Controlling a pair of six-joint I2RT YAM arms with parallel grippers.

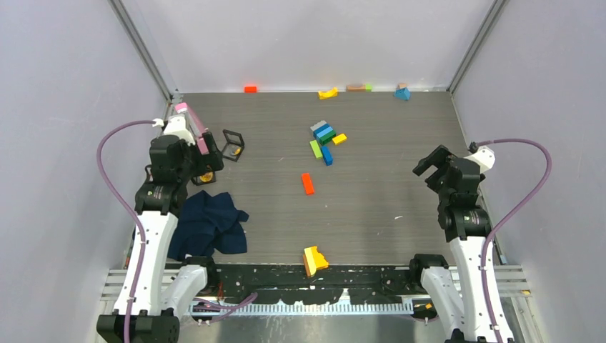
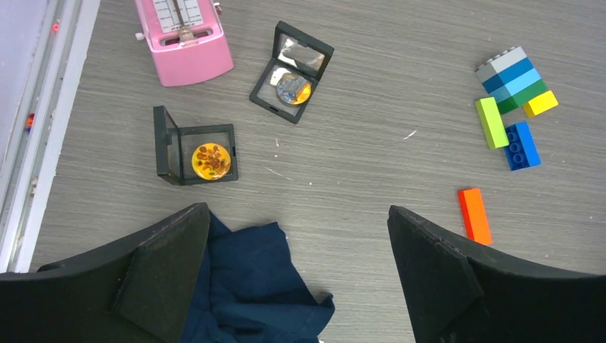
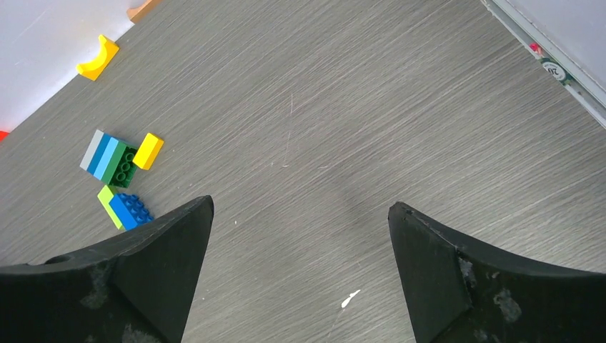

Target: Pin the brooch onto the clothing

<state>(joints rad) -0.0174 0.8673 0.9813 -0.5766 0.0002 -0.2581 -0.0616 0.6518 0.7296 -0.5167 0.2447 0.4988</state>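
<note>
My right gripper swings to the left in the top view and lowers onto the T-shirt's jutting corner (image 1: pixel 244 216) next, because that corner sticks out over bare table.
The brooch (image 2: pixel 211 161), a small round orange-gold badge, lies in an open black case (image 2: pixel 175 146) on the table; it shows as an orange speck in the top view (image 1: pixel 206 176). A second open black case (image 2: pixel 291 73) holds another round badge (image 2: pixel 294 88). The clothing (image 1: pixel 207 225), a crumpled navy T-shirt, lies at the near left, just below the cases (image 2: pixel 250 286). My left gripper (image 2: pixel 297 214) is open and empty, hovering above the shirt's edge and near the cases (image 1: pixel 202 166). My right gripper (image 3: pixel 300 207) is open and empty over bare table at the right (image 1: pixel 432 166).
A pink metronome (image 2: pixel 186 39) stands behind the cases. An orange rectangular block (image 1: pixel 307 183) lies mid-table, a cluster of coloured bricks (image 1: pixel 325 136) beyond it, a yellow wedge block (image 1: pixel 314 259) at the near edge. Small blocks (image 1: pixel 329 93) line the back wall.
</note>
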